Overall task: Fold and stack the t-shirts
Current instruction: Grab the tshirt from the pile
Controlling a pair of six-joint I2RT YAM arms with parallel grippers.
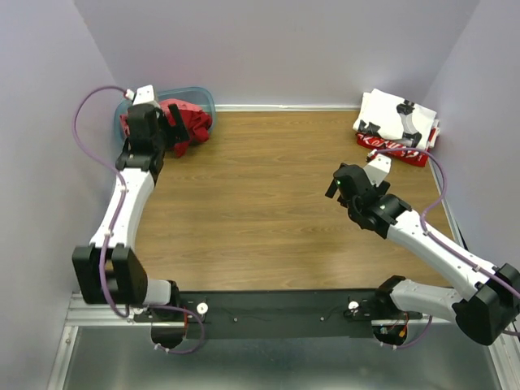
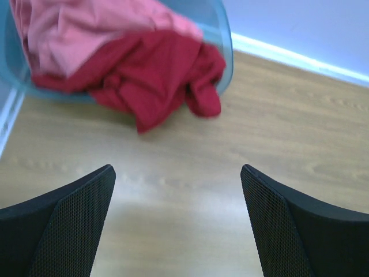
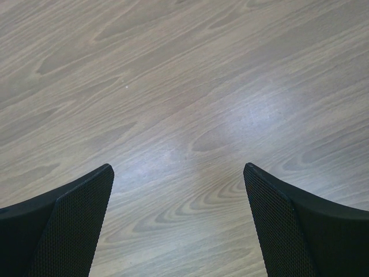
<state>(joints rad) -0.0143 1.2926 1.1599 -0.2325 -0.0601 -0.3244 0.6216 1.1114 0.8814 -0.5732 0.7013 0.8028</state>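
My left gripper moves outward and down onto the middle (image 1: 192,123) (image 2: 151,75) of the red shirt next.
A deep red t-shirt (image 1: 193,122) spills out of the teal tub (image 1: 205,97) at the far left; in the left wrist view it (image 2: 155,81) hangs over the tub's rim (image 2: 226,40) onto the table. A paler coral-red shirt (image 2: 86,29) lies in the tub behind it. A folded white shirt with black prints (image 1: 398,116) lies on a red shirt with white lettering (image 1: 396,150) at the far right. My left gripper (image 1: 177,122) (image 2: 177,170) is open and empty, just short of the deep red shirt. My right gripper (image 1: 341,182) (image 3: 177,168) is open and empty over bare wood.
The wooden table (image 1: 260,187) is walled in by pale purple panels at the left, back and right. A metal rail (image 1: 268,313) with both arm bases runs along the near edge. A purple cable (image 1: 85,138) loops beside the left arm.
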